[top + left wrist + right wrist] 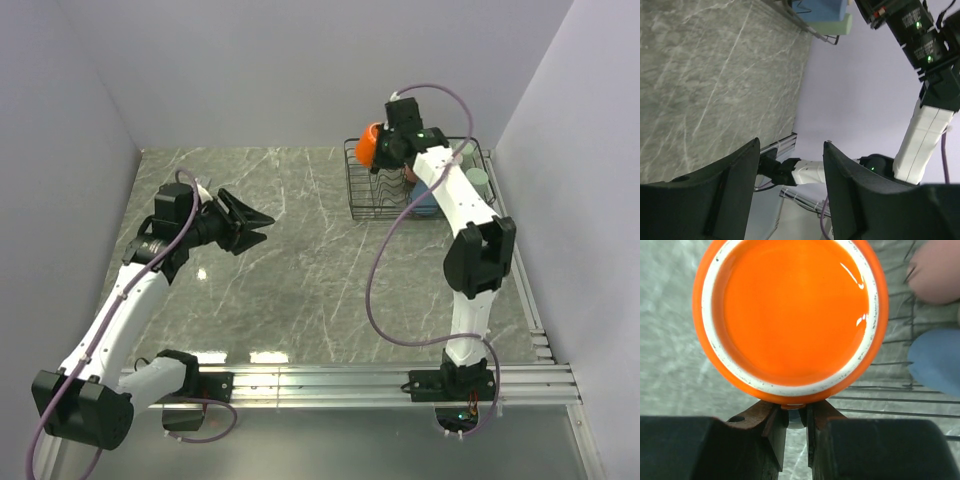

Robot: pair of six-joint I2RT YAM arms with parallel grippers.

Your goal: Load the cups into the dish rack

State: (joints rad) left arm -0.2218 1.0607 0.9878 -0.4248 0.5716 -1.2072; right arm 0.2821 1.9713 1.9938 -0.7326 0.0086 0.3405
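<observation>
My right gripper holds the upturned orange mug point(369, 143) and should next lower it into the end of the rack farthest from the pale green cup point(478, 180).
My right gripper point(385, 150) is shut on the handle of the orange mug point(369, 143), holding it above the left end of the black wire dish rack point(358, 190). In the right wrist view the mug point(790, 315) fills the frame, bottom towards the camera, with the gripper point(797, 417) pinching its handle. A salmon pink cup point(935, 270) and a light blue cup point(937, 360) sit in the rack point(890, 400). A pale green cup point(478, 180) stands at the rack's right end. My left gripper point(262, 224) is open and empty over the table's left middle; in the left wrist view it point(791, 147) holds nothing.
The marble table top point(290, 280) stretches between the arms. Grey walls close in the back and both sides. An aluminium rail point(380, 380) runs along the near edge. The right arm point(460, 210) leans over the rack's right side.
</observation>
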